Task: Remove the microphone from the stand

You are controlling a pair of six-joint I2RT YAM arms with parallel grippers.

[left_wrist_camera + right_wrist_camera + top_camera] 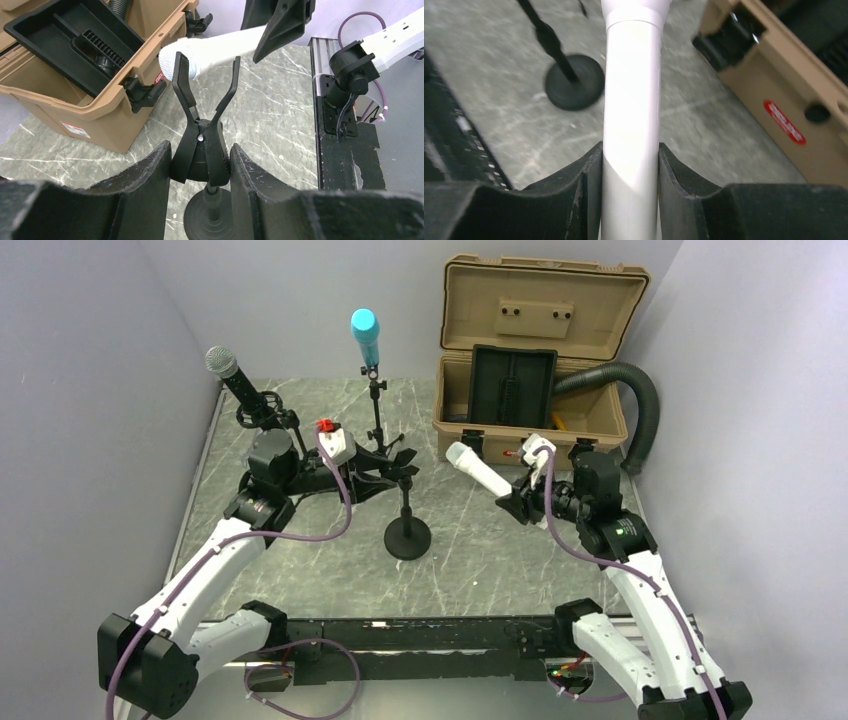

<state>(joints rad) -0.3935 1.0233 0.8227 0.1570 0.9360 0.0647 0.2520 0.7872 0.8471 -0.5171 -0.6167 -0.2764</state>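
Note:
My right gripper holds the white microphone clear of the clip now, so it will move down, tilting downward, and let go on the bare tabletop between the stand and the case.
The white microphone [478, 470] hangs in the air right of the stand [407, 537], clear of it, with my right gripper [520, 502] shut on its handle. In the right wrist view the white barrel [631, 100] fills the gap of that gripper [630, 150]. My left gripper [200, 150] is shut on the handles of the stand's black clip [200, 135]. The clip's two prongs are spread apart with nothing between them. Behind them, in the left wrist view, the microphone [220, 47] shows by the case.
An open tan case [530, 370] with a black tray stands at the back right, a grey hose [640, 410] beside it. A black microphone [235, 380] and a cyan one [365, 335] sit on their own stands at the back left and centre.

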